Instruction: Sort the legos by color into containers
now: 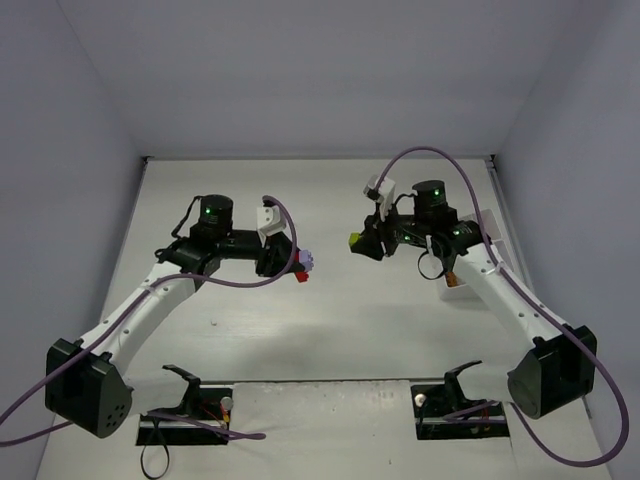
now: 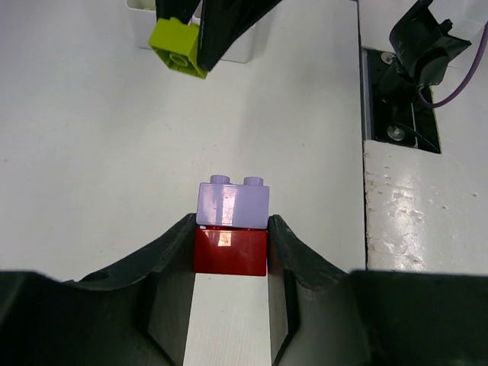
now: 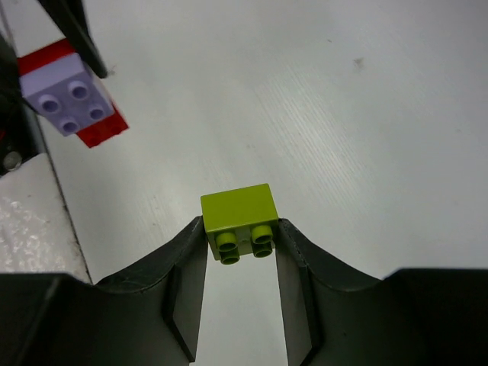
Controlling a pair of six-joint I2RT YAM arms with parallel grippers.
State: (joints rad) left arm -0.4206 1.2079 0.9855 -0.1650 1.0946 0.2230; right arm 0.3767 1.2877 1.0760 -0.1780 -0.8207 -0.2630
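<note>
My right gripper holds its lime brick above bare table, so it needs to swing to the right in the top view and turn down over the tray's far part (image 1: 488, 221).
My left gripper (image 1: 292, 265) is shut on a red brick (image 2: 230, 252) with a lavender brick (image 2: 232, 204) stuck to it, and holds the pair (image 1: 304, 267) above the table's middle. My right gripper (image 1: 362, 244) is shut on a lime green brick (image 3: 239, 221) and holds it in the air facing the left gripper; the brick also shows in the top view (image 1: 353, 239) and in the left wrist view (image 2: 179, 47). The white divided tray (image 1: 497, 243) lies at the right, mostly hidden under the right arm. An orange and brown bit (image 1: 453, 281) shows by it.
Grey walls close in the table on the left, back and right. Black mounting brackets and cables sit at the near edge (image 1: 185, 405) (image 1: 462, 400). The tray's edge (image 2: 240, 53) shows behind the right gripper's fingers in the left wrist view.
</note>
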